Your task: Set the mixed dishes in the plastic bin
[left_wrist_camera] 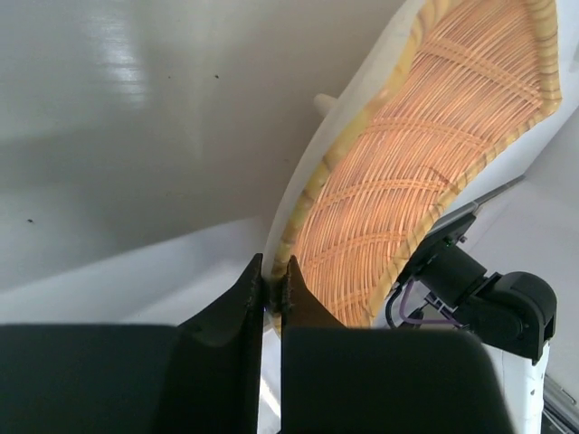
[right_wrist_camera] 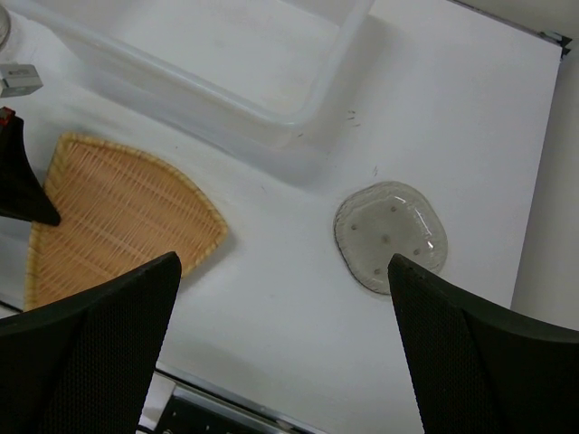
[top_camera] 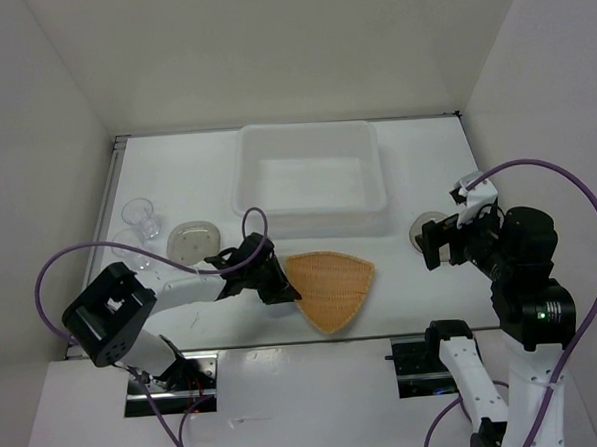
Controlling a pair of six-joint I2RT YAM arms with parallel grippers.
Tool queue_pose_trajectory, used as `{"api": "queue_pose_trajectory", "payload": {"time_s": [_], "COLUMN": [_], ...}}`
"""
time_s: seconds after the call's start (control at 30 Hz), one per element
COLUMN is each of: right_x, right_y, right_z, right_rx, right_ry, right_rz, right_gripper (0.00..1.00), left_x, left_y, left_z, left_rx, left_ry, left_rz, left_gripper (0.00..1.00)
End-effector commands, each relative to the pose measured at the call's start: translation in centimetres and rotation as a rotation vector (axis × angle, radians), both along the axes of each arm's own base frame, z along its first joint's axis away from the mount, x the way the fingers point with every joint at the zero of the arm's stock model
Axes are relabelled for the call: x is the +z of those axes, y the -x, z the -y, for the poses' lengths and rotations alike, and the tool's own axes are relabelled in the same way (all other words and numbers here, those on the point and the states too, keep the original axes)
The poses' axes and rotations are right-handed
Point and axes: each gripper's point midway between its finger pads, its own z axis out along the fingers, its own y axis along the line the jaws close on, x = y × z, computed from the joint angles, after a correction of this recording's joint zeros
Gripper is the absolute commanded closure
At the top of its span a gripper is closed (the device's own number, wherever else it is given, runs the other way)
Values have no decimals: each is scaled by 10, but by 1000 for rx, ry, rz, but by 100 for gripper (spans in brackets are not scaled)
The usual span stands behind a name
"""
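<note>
The bin's near side is in front of the tray (top_camera: 334, 288), so my left gripper should next move up and outward over that side of the bin. Then it should lower the tray toward the bin's empty bottom and let go.
The orange woven tray (top_camera: 334, 288) lies in front of the white plastic bin (top_camera: 249, 191). My left gripper (top_camera: 285, 290) is shut on the tray's left rim; in the left wrist view the fingertips (left_wrist_camera: 274, 276) pinch the rim of the tray (left_wrist_camera: 425, 163). One smoky saucer (top_camera: 192, 240) lies left of the tray, and another (top_camera: 422, 225) lies at the right. Two clear cups (top_camera: 138, 210) (top_camera: 129, 242) stand at the far left. My right gripper (top_camera: 435, 244) is open and empty over the right saucer (right_wrist_camera: 391, 233). The right wrist view also shows the tray (right_wrist_camera: 118, 226) and the bin (right_wrist_camera: 226, 54).
White walls enclose the table on three sides. The arm bases and their metal mounts (top_camera: 426, 362) sit at the near edge. A purple cable (top_camera: 70, 260) loops beside the left arm.
</note>
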Motion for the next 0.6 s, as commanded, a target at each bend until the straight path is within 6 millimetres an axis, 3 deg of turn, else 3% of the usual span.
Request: {"api": "queue_pose_trajectory", "payload": {"time_s": [0.0,0.07,0.17,0.23,0.27,0.4,0.43,0.5,0.53,0.57], "right_x": [11,11,15,17,19,25,25,26,26,26], "right_y": [-10,-10,-8,-5,-5,3,3,5,5,5], "right_z": [8,12,14,14,18,20,23,24,24,24], "right_rx": [-66,-105,-119,-135,-154,-179,-190,-205,-205,-205], "right_ry": [-14,-27,-34,-50,-45,-59,-56,-64,-64,-64], "right_rz": [62,70,108,130,149,203,204,211,211,211], "right_gripper": [0,0,0,0,0,0,0,0,0,0], "left_x": [14,35,112,140,185,243,266,267,277,264], "left_y": [-4,-4,-13,-15,-21,-42,-54,-80,-92,-111], "left_z": [7,7,1,-13,-12,-23,-20,-14,-12,-7], "left_rx": [-31,-38,-1,45,59,161,194,239,265,282], "left_ry": [8,5,62,28,81,108,151,155,166,136], "left_rz": [22,27,167,206,289,394,438,448,461,439], "left_gripper": [100,100,100,100,100,100,100,100,100,100]}}
